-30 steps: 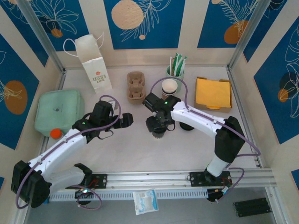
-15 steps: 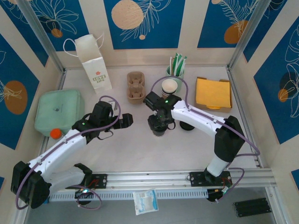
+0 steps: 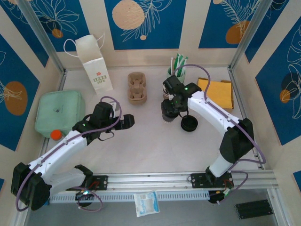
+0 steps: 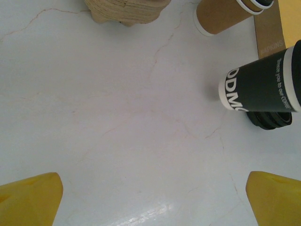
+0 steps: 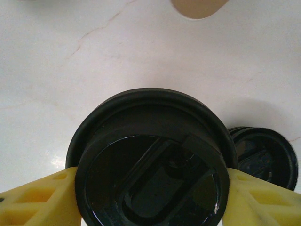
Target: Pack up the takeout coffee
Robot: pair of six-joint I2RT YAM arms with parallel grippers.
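The takeout coffee goes outward toward the yellow napkins in my right gripper next. It gets released on the clear tabletop spot beyond the loose black lids.
The takeout coffee is a dark-sided paper cup with white lettering under a round black lid. It stands just right of the table's middle. My right gripper comes down on it from above. In the right wrist view its yellow fingers press on both sides of the cup, so the right gripper is shut on it. I cannot tell whether the cup touches the table. My left gripper hovers to its left, wide open, with only bare table between the yellow fingertips.
Loose black lids lie just right of the cup. A cardboard cup carrier, a white paper bag, a stack of brown cups, a green holder of sticks and yellow napkins line the back. A green box sits left.
My right gripper narrowed onto the lidded cup and carried it back and to the right, towards the stack of cups and the loose lids. The left arm stayed still.
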